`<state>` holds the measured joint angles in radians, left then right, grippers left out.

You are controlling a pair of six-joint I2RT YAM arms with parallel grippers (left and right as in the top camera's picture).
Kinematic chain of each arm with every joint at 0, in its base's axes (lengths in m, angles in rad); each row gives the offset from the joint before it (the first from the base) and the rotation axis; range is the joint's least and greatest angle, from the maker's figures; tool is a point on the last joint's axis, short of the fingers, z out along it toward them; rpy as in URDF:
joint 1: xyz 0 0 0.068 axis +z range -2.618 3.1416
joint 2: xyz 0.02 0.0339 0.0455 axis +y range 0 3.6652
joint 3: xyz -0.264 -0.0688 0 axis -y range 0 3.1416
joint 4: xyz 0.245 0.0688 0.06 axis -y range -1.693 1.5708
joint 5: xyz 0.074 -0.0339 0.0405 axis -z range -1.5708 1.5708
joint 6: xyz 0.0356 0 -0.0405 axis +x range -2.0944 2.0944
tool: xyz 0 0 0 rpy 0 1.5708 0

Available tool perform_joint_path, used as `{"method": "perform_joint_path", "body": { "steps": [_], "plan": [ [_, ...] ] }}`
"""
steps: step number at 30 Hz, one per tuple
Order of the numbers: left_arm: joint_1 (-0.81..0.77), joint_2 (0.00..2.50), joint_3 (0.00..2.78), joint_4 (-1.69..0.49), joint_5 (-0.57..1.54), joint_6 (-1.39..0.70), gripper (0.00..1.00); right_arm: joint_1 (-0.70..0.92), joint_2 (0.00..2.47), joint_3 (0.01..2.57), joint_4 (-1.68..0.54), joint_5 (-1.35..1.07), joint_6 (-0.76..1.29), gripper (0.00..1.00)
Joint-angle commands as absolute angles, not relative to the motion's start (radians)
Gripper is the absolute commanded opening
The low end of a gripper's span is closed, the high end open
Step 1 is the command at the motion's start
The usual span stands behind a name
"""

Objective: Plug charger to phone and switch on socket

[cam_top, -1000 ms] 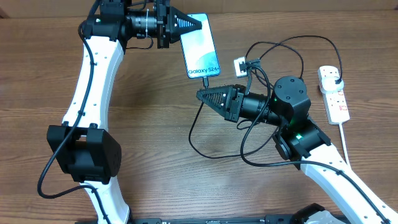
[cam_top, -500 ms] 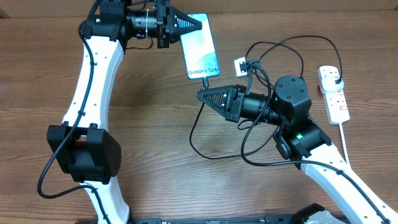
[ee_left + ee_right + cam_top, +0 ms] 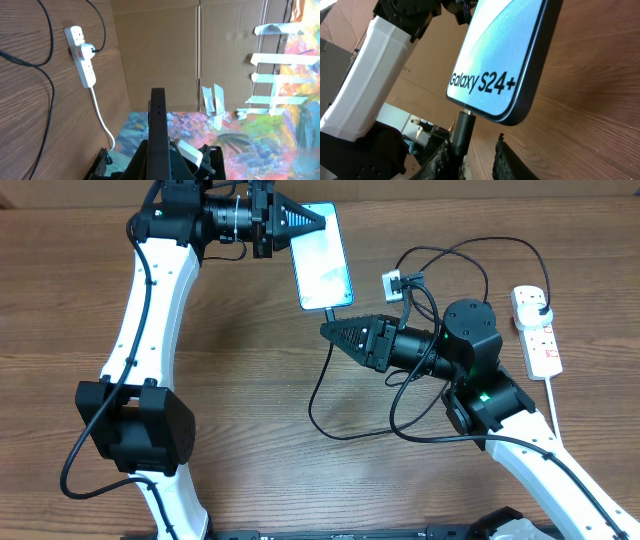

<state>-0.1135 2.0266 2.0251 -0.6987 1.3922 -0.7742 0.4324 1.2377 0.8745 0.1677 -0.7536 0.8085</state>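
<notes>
Next, my left gripper moves down and to the left in the overhead view to release the phone (image 3: 322,258) on bare tabletop, since the connector sits in its port.
My left gripper (image 3: 305,222) is shut on the phone (image 3: 322,258) and holds it at the top edge, at the back of the table. In the left wrist view the phone (image 3: 158,120) is edge-on between the jaws (image 3: 158,152). The phone's light-blue screen reads "Galaxy S24+" in the right wrist view (image 3: 495,60). The charger's connector (image 3: 462,127) sits in the phone's bottom port. My right gripper (image 3: 472,152) is open around the connector, which lies against one finger. In the overhead view the right gripper (image 3: 328,331) is just below the phone. The black charger cable (image 3: 318,395) loops over the table. The socket (image 3: 538,332) lies at the right.
A white plug (image 3: 541,305) sits in the socket's far end, which also shows in the left wrist view (image 3: 82,55). The socket's white cord (image 3: 553,405) runs toward the front. A small white camera sits on my right wrist, right of the phone. Cardboard walls stand behind the table.
My right gripper has drawn back slightly to the right from the phone. The phone's screen text is now washed out overhead. The cable loop has shifted a little.
</notes>
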Motion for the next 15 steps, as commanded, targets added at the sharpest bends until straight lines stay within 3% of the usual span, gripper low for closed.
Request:
{"method": "perform_joint_path", "body": {
  "steps": [1, 12, 15],
  "plan": [
    [-0.104, 1.983, 2.038, -0.702, 1.478, -0.762, 0.04, 0.414, 1.242, 0.878, 0.171, -0.709, 0.802, 0.31],
    [-0.092, 1.996, 2.037, -0.715, 1.304, -0.644, 0.04, 0.414, 1.242, 0.878, 0.171, -0.72, 0.795, 0.75],
    [-0.092, 2.003, 2.037, -0.768, 1.243, -0.578, 0.04, 0.414, 1.242, 0.878, 0.171, -0.72, 0.784, 0.82]
  ]
}}
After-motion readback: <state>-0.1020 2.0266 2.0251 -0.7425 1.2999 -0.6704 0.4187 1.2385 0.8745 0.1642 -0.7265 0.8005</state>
